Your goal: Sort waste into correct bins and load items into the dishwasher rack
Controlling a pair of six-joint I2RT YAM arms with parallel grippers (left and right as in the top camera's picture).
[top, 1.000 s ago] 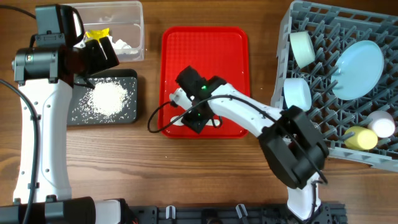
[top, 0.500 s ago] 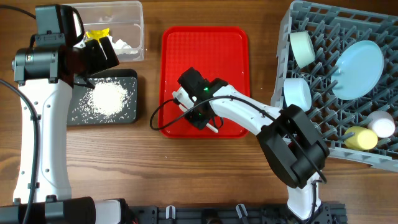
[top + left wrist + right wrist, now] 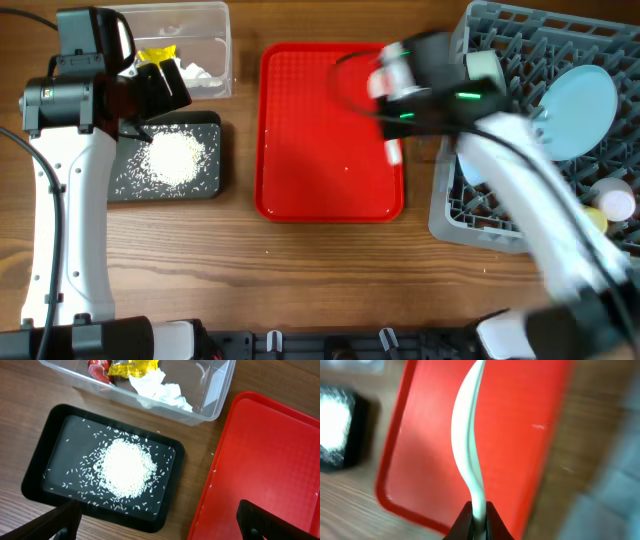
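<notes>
I should next swing my right gripper to the right in the overhead view and let go of the spoon (image 3: 392,150) over the dishwasher rack's near wires, because the rack already has dishes in it.
My right gripper (image 3: 478,510) is shut on the handle of the white plastic spoon (image 3: 467,435), which is raised over the right side of the red tray (image 3: 520,425). From overhead the right arm is motion-blurred beside the grey dishwasher rack (image 3: 480,215), with the spoon (image 3: 392,150) hanging below it. The rack holds a pale green bowl (image 3: 487,70), a blue plate (image 3: 580,110) and a white cup (image 3: 615,205). My left gripper (image 3: 160,525) is open and empty above the black tray (image 3: 45,475) of rice (image 3: 125,467). The clear tub (image 3: 215,390) holds wrappers (image 3: 132,367) and tissue (image 3: 160,392).
The flat red tray (image 3: 330,130) lies in the middle of the wooden table, between the bins at left and the rack at right. A few rice grains lie on it. The left arm (image 3: 70,200) stands along the table's left edge.
The right gripper shut on the spoon on the red tray's front, lifted it and swung right toward the rack. The left arm has not moved.
</notes>
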